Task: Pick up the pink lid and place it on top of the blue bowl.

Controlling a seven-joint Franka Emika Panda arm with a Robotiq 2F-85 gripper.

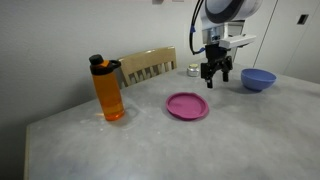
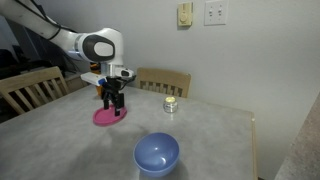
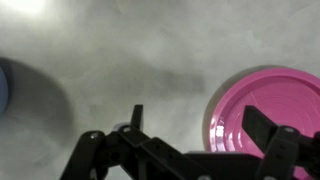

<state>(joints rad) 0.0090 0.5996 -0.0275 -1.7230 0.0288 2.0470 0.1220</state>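
Note:
My open gripper goes down and toward the right in the wrist view onto the pink lid's rim (image 1: 197, 96) (image 3: 212, 133) on the side toward the small can next, since the lid lies below on that side.
The pink lid (image 1: 187, 106) lies flat on the grey table, also seen in an exterior view (image 2: 110, 117) and at the right of the wrist view (image 3: 265, 105). The blue bowl (image 1: 258, 79) stands upright and apart from it; it shows near the front in an exterior view (image 2: 157, 153), and a blue sliver shows at the wrist view's left edge (image 3: 3, 85). My gripper (image 1: 217, 76) (image 2: 112, 103) hangs open and empty above the table, between lid and bowl. In the wrist view (image 3: 200, 125) one finger sits over the lid's edge, the other over bare table.
A tall orange bottle (image 1: 108, 89) with a black cap stands on the table. A small silver round object (image 2: 170, 104) sits near the back edge by a wooden chair (image 2: 165, 81). Another chair (image 2: 30, 88) stands at the table's side.

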